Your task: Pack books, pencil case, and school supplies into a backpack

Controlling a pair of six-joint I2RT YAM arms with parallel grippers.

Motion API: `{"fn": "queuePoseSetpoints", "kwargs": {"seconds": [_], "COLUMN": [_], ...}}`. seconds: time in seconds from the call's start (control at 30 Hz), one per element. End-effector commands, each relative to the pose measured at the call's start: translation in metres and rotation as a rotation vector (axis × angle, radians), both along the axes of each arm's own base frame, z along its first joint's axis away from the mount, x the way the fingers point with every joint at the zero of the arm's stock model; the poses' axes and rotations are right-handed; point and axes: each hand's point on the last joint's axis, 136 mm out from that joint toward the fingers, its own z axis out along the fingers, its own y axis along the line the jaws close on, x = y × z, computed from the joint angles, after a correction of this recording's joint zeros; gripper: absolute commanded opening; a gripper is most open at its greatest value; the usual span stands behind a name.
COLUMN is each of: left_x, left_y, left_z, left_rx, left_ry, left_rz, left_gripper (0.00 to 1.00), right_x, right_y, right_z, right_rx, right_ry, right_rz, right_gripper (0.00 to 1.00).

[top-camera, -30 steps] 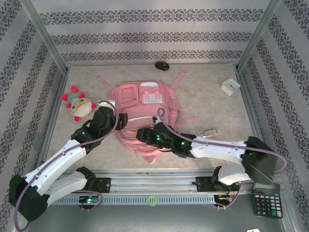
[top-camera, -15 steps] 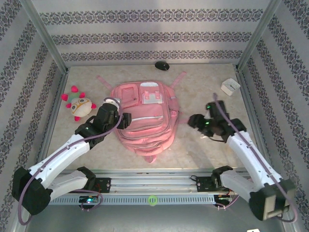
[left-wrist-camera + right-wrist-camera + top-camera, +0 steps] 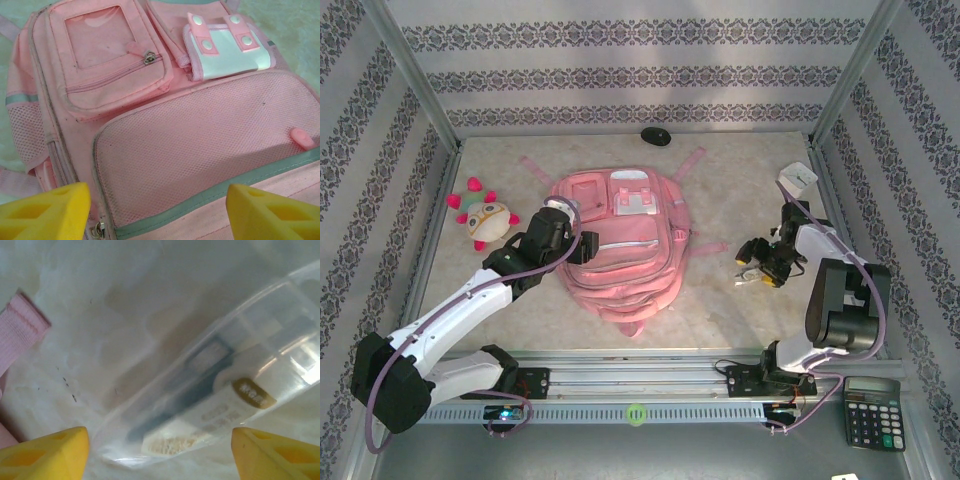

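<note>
I need to turn my right gripper in line with the clear pencil-lead case next and lower it around the case's long sides, because the case lies at a slant below my open fingers.
The pink backpack (image 3: 620, 245) lies flat mid-table, front pockets up. My left gripper (image 3: 582, 246) hovers open over its left side. In the left wrist view the yellow fingertips (image 3: 42, 212) stand wide apart above the mesh pocket of the backpack (image 3: 200, 145), holding nothing. My right gripper (image 3: 753, 262) is low over one of the school supplies, a clear silver-white packet (image 3: 747, 277) on the table right of the backpack. In the right wrist view that packet (image 3: 210, 405) lies between my open fingers (image 3: 45, 452). The books and the pencil case are out of view.
A white square box (image 3: 798, 178) sits at the back right. A plush toy (image 3: 485, 220) lies left of the backpack and a black oval object (image 3: 656, 136) lies by the back wall. A black calculator (image 3: 872, 410) rests off the table's front right. A pink strap (image 3: 20, 327) lies near the packet.
The right arm swung off the backpack to the right and came down over the clear packet, its jaws widening. The left gripper shifted slightly right over the backpack's left side.
</note>
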Motion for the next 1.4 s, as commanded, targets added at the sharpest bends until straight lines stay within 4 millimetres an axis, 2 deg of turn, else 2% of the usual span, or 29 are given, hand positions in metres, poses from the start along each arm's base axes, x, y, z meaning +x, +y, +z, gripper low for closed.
{"fn": "queuePoseSetpoints", "kwargs": {"seconds": [0.0,0.1,0.2,0.33,0.67,0.8,0.9,0.97,1.03,1.1,1.23,1.37], "left_x": [0.005,0.006,0.006,0.007,0.009,0.009,0.008,0.009,0.009,0.009,0.006,0.000], "left_y": [0.000,0.001,0.000,-0.001,-0.004,-0.003,-0.003,-0.003,-0.004,-0.004,-0.006,-0.022], "left_z": [0.010,0.007,0.006,0.005,0.002,0.001,0.001,0.000,0.000,0.000,0.005,0.020], "left_rx": [-0.004,-0.001,-0.003,-0.003,0.005,0.009,0.010,0.009,0.009,0.019,0.053,0.059], "left_ry": [-0.028,-0.025,-0.022,-0.022,-0.011,-0.006,-0.005,-0.005,-0.004,-0.006,-0.038,-0.146], "left_rz": [-0.007,-0.005,-0.008,-0.009,-0.021,-0.021,-0.022,-0.019,-0.025,-0.030,-0.089,-0.252], "left_gripper": [0.71,0.72,0.72,0.72,0.71,0.71,0.71,0.71,0.71,0.71,0.71,0.70], "right_x": [0.021,0.028,0.036,0.036,0.011,-0.001,-0.013,-0.012,-0.009,-0.007,-0.001,0.009], "right_y": [-0.011,-0.009,-0.007,-0.011,-0.005,-0.010,-0.012,-0.010,-0.010,-0.007,0.003,0.023], "right_z": [-0.005,-0.011,-0.007,-0.007,-0.028,-0.034,-0.035,-0.035,-0.034,-0.034,-0.022,0.009], "right_rx": [-0.037,-0.021,-0.027,-0.072,-0.220,-0.305,-0.355,-0.360,-0.381,-0.370,-0.318,-0.230], "right_ry": [-0.045,-0.046,-0.076,-0.047,0.150,0.237,0.304,0.301,0.294,0.290,0.226,0.069], "right_rz": [0.002,0.006,0.022,0.062,0.279,0.349,0.381,0.392,0.407,0.418,0.409,0.374], "right_gripper": [0.76,0.75,0.73,0.70,0.66,0.60,0.61,0.54,0.43,0.37,0.33,0.32]}}
